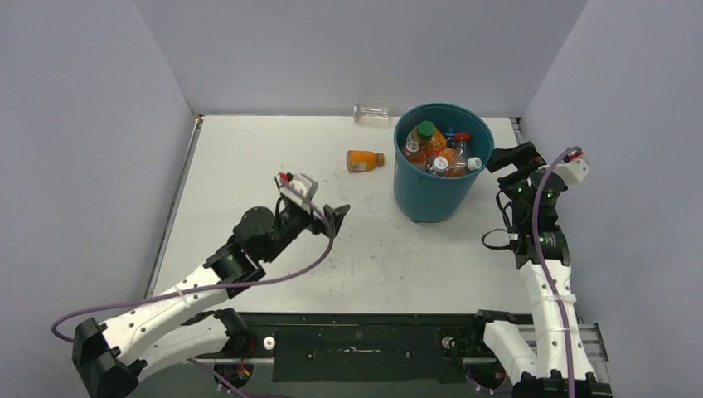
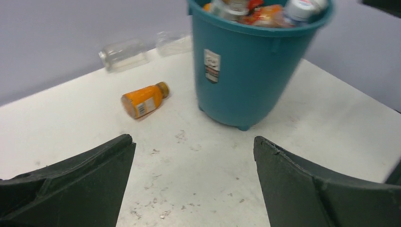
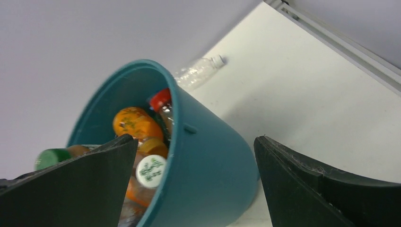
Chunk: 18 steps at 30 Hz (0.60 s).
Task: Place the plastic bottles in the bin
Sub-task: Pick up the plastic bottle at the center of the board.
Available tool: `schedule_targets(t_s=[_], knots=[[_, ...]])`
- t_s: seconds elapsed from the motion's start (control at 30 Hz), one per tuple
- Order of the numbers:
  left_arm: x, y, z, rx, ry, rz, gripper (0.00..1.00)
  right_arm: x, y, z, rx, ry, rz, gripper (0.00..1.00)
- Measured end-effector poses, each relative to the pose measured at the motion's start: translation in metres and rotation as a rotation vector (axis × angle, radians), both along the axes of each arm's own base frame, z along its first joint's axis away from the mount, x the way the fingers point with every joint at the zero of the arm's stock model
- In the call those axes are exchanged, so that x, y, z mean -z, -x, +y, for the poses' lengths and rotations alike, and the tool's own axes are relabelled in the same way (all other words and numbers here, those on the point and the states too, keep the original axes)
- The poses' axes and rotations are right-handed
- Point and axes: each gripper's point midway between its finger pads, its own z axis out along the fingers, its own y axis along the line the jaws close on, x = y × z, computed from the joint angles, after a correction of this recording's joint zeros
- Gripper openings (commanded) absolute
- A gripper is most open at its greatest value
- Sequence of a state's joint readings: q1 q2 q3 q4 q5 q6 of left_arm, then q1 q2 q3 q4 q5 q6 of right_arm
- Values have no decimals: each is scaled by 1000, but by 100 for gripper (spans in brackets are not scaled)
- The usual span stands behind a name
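Note:
The left gripper moves outward and down onto the orange bottle's body (image 1: 361, 161) next and closes across its width. The bottle lies on its side outside the bin (image 1: 438, 186).
The teal bin (image 1: 438, 186) stands upright at the back right, filled with several bottles (image 1: 434, 149). It also shows in the left wrist view (image 2: 246, 75) and the right wrist view (image 3: 208, 161). A small orange bottle (image 1: 365, 160) lies on its side left of the bin, also in the left wrist view (image 2: 144, 100). A clear bottle (image 1: 371, 114) lies against the back wall, seen too in the left wrist view (image 2: 124, 54); the right wrist view (image 3: 198, 71) shows another clear bottle, behind the bin. My left gripper (image 1: 334, 217) is open and empty, left of the bin. My right gripper (image 1: 507, 163) is open and empty, just right of the bin's rim.
Grey walls enclose the white table (image 1: 249, 166) on three sides. A metal rail (image 1: 516, 126) runs along the right edge. A second clear shape (image 2: 174, 42) lies by the back wall in the left wrist view.

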State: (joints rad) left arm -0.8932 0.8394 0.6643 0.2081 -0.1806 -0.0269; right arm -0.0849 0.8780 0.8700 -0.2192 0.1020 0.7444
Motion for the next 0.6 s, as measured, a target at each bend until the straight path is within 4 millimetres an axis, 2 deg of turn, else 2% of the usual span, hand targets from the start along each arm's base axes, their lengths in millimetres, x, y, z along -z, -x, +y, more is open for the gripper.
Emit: schedule_targets(t_s=[0.1, 0.17, 0.27, 0.37, 0.43, 0.53, 0.6], knots=[[6, -50, -1, -103, 49, 153, 96, -24, 13, 6, -12, -9, -79, 100], [15, -85, 9, -183, 97, 241, 96, -42, 28, 11, -19, -16, -144, 95], [49, -132, 15, -282, 197, 412, 96, -58, 52, 18, -32, -26, -234, 95], [97, -157, 12, -348, 236, 556, 96, -51, 78, 27, -54, -51, -283, 95], [121, -173, 6, -373, 248, 630, 96, -35, 91, 32, -68, -71, -285, 95], [139, -209, -6, -390, 236, 667, 96, -4, 104, 37, -85, -102, -257, 95], [136, -238, -15, -388, 193, 640, 96, 12, 113, 39, -89, -121, -242, 96]])
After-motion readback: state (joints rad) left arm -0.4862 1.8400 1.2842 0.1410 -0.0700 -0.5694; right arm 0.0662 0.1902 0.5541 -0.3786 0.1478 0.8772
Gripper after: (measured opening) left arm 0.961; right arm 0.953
